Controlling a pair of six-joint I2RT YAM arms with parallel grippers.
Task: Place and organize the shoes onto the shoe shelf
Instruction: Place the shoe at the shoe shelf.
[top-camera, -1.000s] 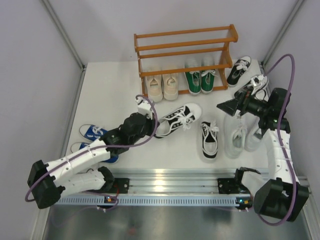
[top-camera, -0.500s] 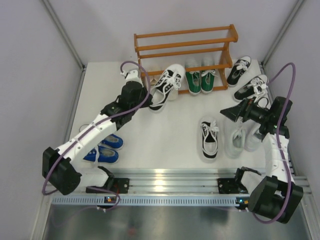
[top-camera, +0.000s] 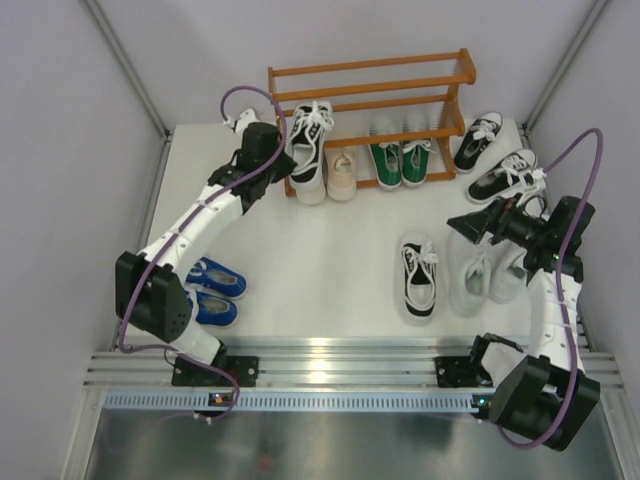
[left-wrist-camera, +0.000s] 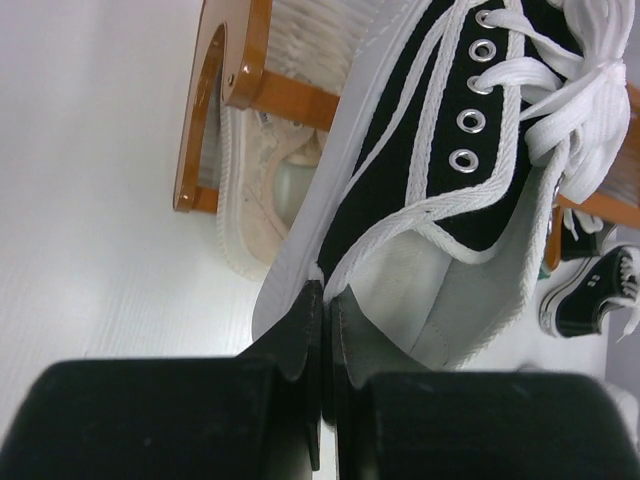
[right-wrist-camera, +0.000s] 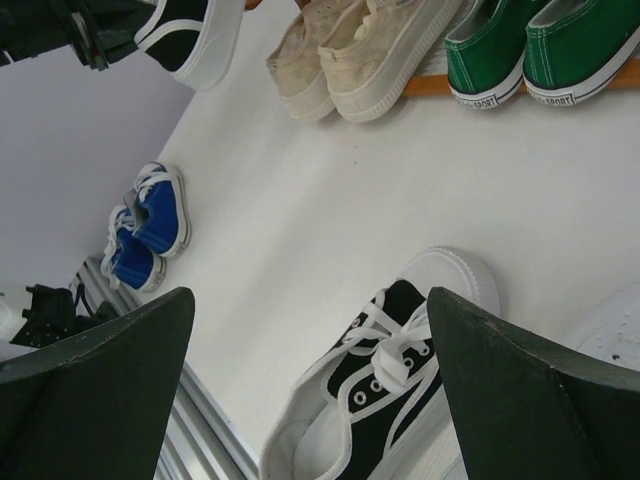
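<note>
The black shoe's heel hangs out in front. The shoe goes outward beneath the upper bar into the shoe shelf (top-camera: 370, 72) above the beige shoe (left-wrist-camera: 265, 190) next, pushed by my left gripper.
My left gripper (top-camera: 276, 160) is shut on the heel collar of a black shoe (top-camera: 307, 148) with white laces, holding it over the left end of the orange-brown shoe shelf (top-camera: 370, 72). The shoe points toward the back, above a beige shoe (left-wrist-camera: 265, 190). In the left wrist view the gripper (left-wrist-camera: 325, 300) pinches the shoe's (left-wrist-camera: 440, 190) heel rim. Whether the sole rests on a bar is unclear. My right gripper (top-camera: 470, 225) is open and holds nothing. It hovers above a second black shoe (right-wrist-camera: 400, 390) lying on the table, between its fingers (right-wrist-camera: 100, 390).
Beige shoes (top-camera: 340, 172) and green shoes (top-camera: 402, 162) sit at the shelf's foot. A black pair (top-camera: 495, 160) lies right of the shelf. White shoes (top-camera: 485, 280) sit under the right arm. Blue shoes (top-camera: 212, 292) lie at front left.
The left arm carried the black shoe from the middle of the table back to the shelf's left end. The right gripper drifted slightly right and stayed open.
</note>
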